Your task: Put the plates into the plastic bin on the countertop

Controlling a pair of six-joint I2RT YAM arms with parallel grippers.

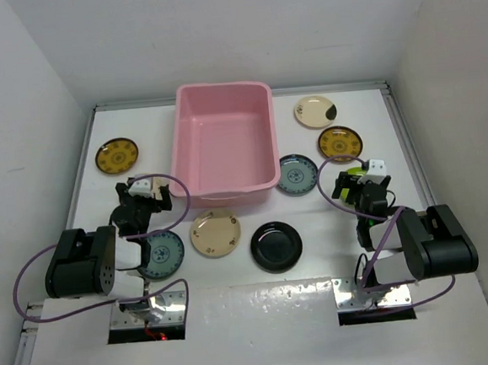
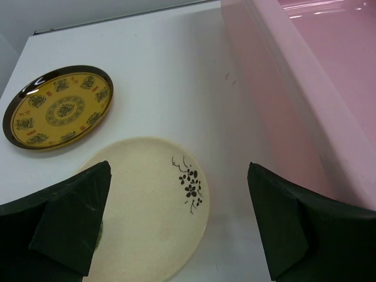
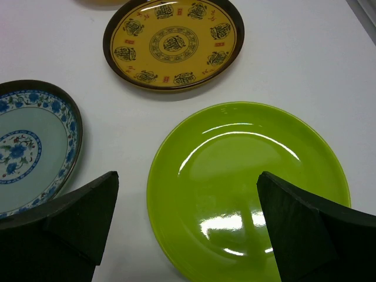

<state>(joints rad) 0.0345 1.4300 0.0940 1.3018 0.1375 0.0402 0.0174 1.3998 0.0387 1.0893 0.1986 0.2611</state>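
Next, my right gripper rises, turns toward the teal plate's rim [image 1: 315, 177] [image 3: 75, 151] facing the lime green plate and lowers onto that rim, which lies clear of the bin.
The pink plastic bin [image 1: 224, 142] stands at the middle back of the white countertop [image 1: 465, 301]. My left gripper [image 1: 144, 197] hangs open just left of it, over a cream plate with a black flower sprig [image 2: 147, 205]. A mustard plate [image 2: 59, 107] lies beyond, and the bin wall [image 2: 305, 100] is on the right. My right gripper [image 1: 364, 183] hangs open over a lime green plate [image 3: 247, 188]. A second mustard plate [image 3: 173, 41] and a teal plate [image 3: 29, 153] lie beside it. Both grippers are empty.
More plates lie on the countertop: cream with a dark patch [image 1: 316, 111], cream [image 1: 215, 233], glossy black [image 1: 276, 245], and teal [image 1: 161, 252] partly under the left arm. White walls enclose the sides and back.
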